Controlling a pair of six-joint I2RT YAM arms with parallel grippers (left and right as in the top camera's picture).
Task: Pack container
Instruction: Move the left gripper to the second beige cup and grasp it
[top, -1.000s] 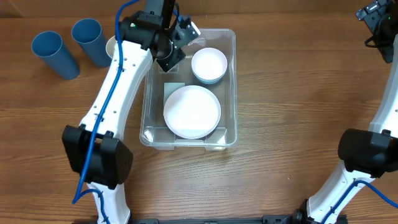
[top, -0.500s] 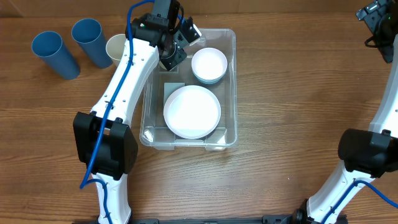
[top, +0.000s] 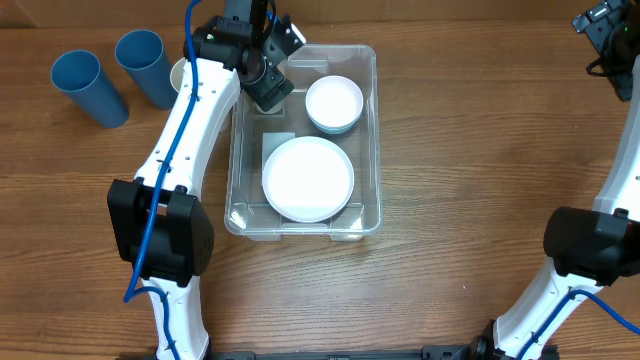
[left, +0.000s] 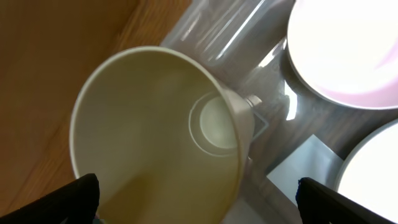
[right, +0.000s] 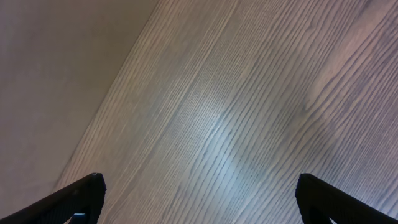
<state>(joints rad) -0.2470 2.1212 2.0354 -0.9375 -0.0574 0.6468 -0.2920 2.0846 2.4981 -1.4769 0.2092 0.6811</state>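
Another cream rim shows beside the blue cups, outside the container, so my left gripper needs to rise next, then lower onto that rim's side (top: 174, 75).
The clear container (top: 372, 140) sits mid-table and holds a small white bowl (top: 334, 103) (left: 348, 50) and a larger white bowl (top: 308, 180) over a white label (left: 305, 162). My left gripper (top: 266, 90) (left: 199, 186) hovers at the container's far left corner with its jaws open. In the left wrist view a cream cup (left: 155, 130) shows mouth-up between the spread fingers, against the container's corner; no finger presses on it. In the overhead view the left arm hides most of that cup (top: 179, 70). My right gripper (top: 605, 40) (right: 199, 193) is open over bare wood at the far right.
Two blue cups (top: 88, 85) (top: 145, 65) lie at the far left of the wooden table. The left arm stretches from the near edge along the container's left side. The right arm's base stands at the near right.
The left gripper has shifted a little towards the far left corner of the container and its jaws have opened. The right arm has not moved.
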